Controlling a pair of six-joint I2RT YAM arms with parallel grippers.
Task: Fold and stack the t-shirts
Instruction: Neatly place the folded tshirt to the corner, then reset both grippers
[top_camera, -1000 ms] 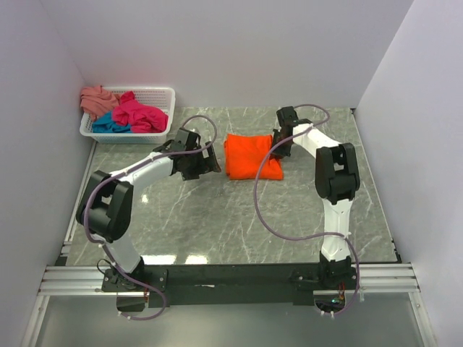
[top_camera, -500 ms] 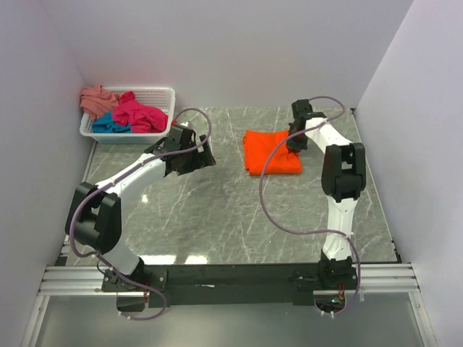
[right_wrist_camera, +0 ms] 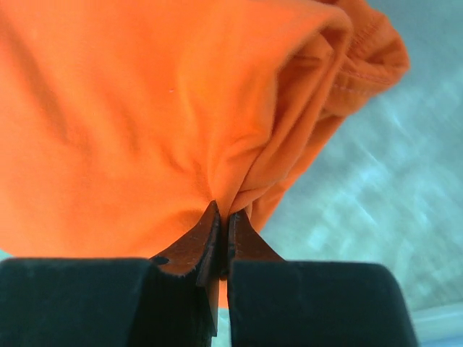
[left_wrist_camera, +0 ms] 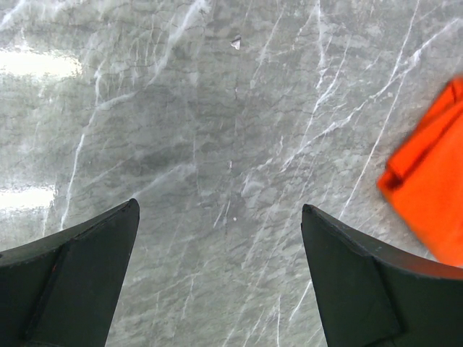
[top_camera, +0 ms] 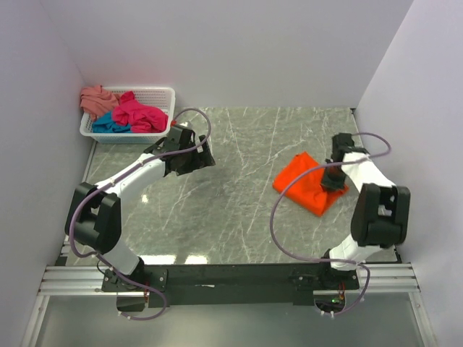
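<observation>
Next, my right gripper will drag the slanted t-shirt right in the top view to the part of the table beside the wall (top_camera: 353,198) (right_wrist_camera: 325,224), turning it straight, and release it.
The folded orange t-shirt (top_camera: 307,183) lies on the marble table at the right; it fills the right wrist view (right_wrist_camera: 159,116) and its edge shows in the left wrist view (left_wrist_camera: 434,195). My right gripper (top_camera: 332,181) is shut on its near-right edge, the jaws pinching a fold of cloth (right_wrist_camera: 224,210). My left gripper (top_camera: 205,160) is open and empty over bare table at the left centre, its fingers wide apart (left_wrist_camera: 217,217). The magenta-pink t-shirt (top_camera: 137,113), teal-blue t-shirt (top_camera: 110,125) and salmon-pink t-shirt (top_camera: 95,97) are heaped in the basket.
The white lattice basket (top_camera: 160,94) stands at the far left corner against the walls. White walls close in the table on the left, back and right. The arms' base rail (top_camera: 231,278) runs along the near edge.
My right gripper has dragged the orange t-shirt from the far centre toward the near right, turning it. My left gripper rose a little and now holds still.
</observation>
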